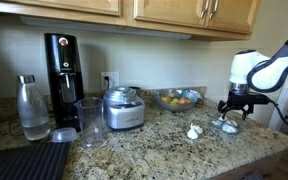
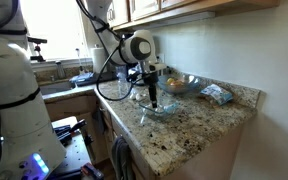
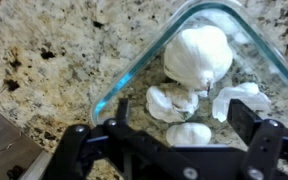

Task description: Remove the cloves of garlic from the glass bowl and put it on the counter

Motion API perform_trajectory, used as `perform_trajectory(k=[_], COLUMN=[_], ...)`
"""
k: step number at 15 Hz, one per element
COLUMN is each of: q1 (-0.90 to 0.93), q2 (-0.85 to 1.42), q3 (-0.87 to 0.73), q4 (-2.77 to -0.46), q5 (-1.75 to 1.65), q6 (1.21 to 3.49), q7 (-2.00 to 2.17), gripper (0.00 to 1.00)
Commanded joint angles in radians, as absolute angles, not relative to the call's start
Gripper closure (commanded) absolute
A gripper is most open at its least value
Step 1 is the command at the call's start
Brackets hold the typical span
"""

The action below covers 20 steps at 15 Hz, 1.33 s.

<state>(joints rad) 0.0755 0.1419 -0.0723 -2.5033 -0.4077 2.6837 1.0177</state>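
Note:
My gripper should move farther down into the glass bowl next, with its open fingers going down around the clove beside the whole bulb. That clove is below, between my fingers.
The wrist view looks down into the small glass bowl, which holds a whole garlic bulb and a few loose cloves of garlic. My gripper is open, its fingers still above the cloves in the bowl without touching them. In both exterior views the gripper points straight down into the bowl. Two whitish garlic pieces lie on the granite counter just beside the bowl.
A larger glass bowl with yellow and red fruit stands behind. A food processor, a tumbler, a bottle, a black soda maker and a black ribbed mat fill the far side. The counter edge is close.

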Motion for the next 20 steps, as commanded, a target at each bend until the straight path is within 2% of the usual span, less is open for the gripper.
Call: perform_trajectory(k=[1,20], q1=[0.071,0.063], q2=[0.152,0.199], q3=[-0.093,-0.099], q4=[-2.500,-2.520], q5=[-0.403,-0.174], q6=[2.653,2.802], q7=[1.009,0.754], gripper=[0.00,0.00])
